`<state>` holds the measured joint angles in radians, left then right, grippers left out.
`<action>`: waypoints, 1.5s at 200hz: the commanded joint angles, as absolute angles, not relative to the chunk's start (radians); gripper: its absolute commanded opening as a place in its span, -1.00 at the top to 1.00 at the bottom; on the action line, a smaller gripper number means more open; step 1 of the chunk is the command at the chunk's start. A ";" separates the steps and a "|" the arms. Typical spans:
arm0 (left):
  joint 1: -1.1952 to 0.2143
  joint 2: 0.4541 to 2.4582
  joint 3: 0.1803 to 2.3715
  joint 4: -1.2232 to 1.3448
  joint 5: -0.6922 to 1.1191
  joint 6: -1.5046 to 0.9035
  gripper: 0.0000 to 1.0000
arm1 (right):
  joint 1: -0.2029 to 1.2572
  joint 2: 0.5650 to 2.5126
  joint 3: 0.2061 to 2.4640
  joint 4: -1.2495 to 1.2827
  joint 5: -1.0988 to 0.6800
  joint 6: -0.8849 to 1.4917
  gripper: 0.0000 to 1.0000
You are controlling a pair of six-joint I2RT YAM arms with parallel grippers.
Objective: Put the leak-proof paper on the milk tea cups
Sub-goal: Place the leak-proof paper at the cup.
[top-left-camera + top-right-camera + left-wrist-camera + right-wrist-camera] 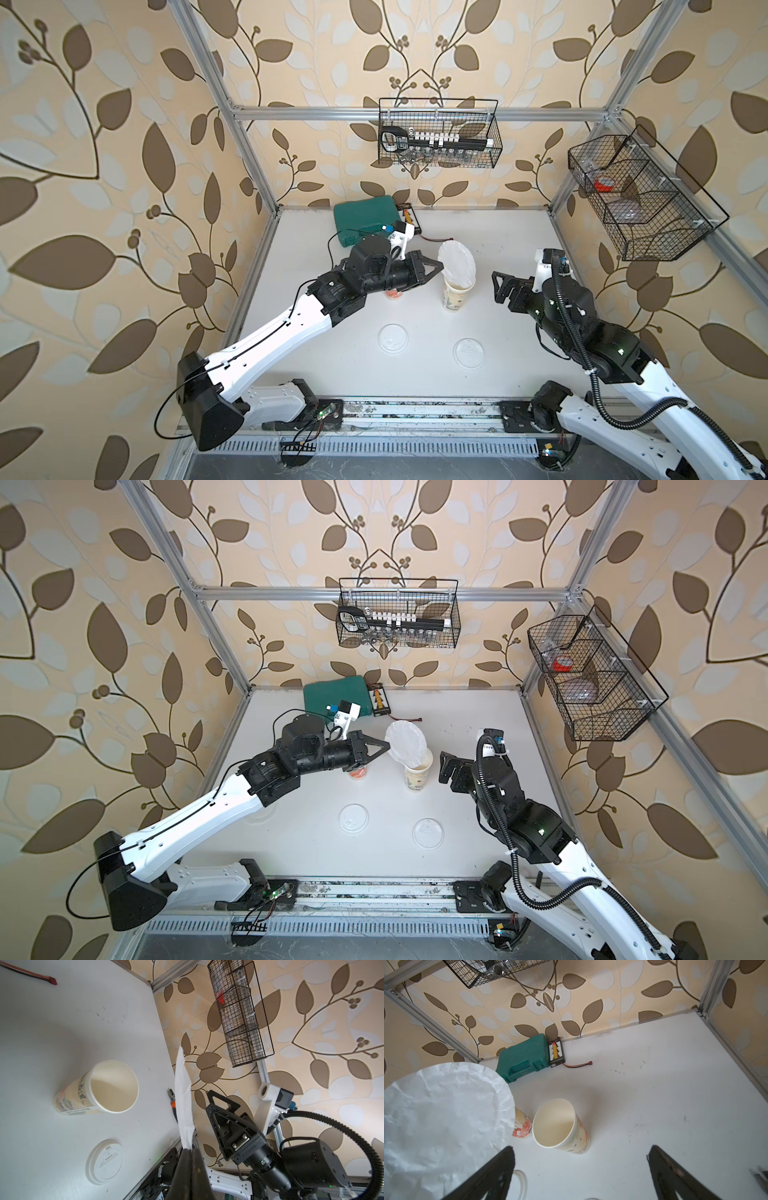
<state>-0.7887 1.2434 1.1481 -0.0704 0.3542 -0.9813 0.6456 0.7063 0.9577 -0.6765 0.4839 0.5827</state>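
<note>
The paper still hangs tilted above the green-beige cup. My left gripper will next move down toward the green-beige cup's opening (114, 1086), lay the paper across it and let go.
My left gripper (439, 266) (192, 1149) is shut on the edge of the leak-proof paper (457, 261) (406, 742), a crinkled white round sheet held tilted in the air. In both top views the sheet's lower edge overlaps the mouth of the green-beige milk tea cup (457, 296) (99, 1088), which stands upright; whether they touch I cannot tell. The red-orange cup (394, 294) (522, 1127) is mostly hidden under my left wrist. My right gripper (500, 291) (580, 1151) stands open and holds nothing, just right of the green-beige cup.
Two white plastic lids (392, 338) (468, 352) lie on the white table nearer the front. A green case (365, 220) and a charger board with a red cable sit at the back. Wire baskets (438, 133) (640, 199) hang on the back and right walls.
</note>
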 commanded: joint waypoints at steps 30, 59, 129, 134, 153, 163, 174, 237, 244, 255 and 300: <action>-0.843 1.294 1.028 0.254 0.215 -1.045 1.00 | 0.646 0.656 0.967 -0.724 0.546 0.579 -1.00; -0.850 1.346 0.970 0.358 0.193 -1.087 1.00 | 0.644 0.657 0.956 -0.722 0.541 0.568 -1.00; -0.855 1.420 0.918 0.406 0.149 -1.122 1.00 | 0.644 0.677 0.951 -0.704 0.520 0.550 -1.00; -0.855 1.424 0.916 0.407 0.148 -1.125 1.00 | 0.644 0.678 0.952 -0.703 0.517 0.549 -1.00; -0.854 1.434 0.901 0.425 0.141 -1.131 1.00 | 0.644 0.681 0.947 -0.695 0.508 0.550 -1.00; -0.854 1.434 0.901 0.424 0.140 -1.130 1.00 | 0.644 0.683 0.945 -0.693 0.504 0.549 -1.00; -0.854 1.434 0.906 0.406 0.140 -1.129 1.00 | 0.644 0.686 0.942 -0.693 0.501 0.551 -1.00; -0.853 1.491 0.894 0.361 0.120 -1.153 1.00 | 0.644 0.687 0.934 -0.690 0.495 0.556 -1.00; -0.853 1.490 0.891 0.359 0.118 -1.154 1.00 | 0.644 0.686 0.935 -0.690 0.495 0.556 -1.00; -0.853 1.485 0.888 0.353 0.115 -1.154 1.00 | 0.645 0.684 0.933 -0.689 0.495 0.558 -1.00; -0.852 1.470 0.891 0.290 0.096 -1.147 1.00 | 0.645 0.688 0.928 -0.681 0.489 0.563 -1.00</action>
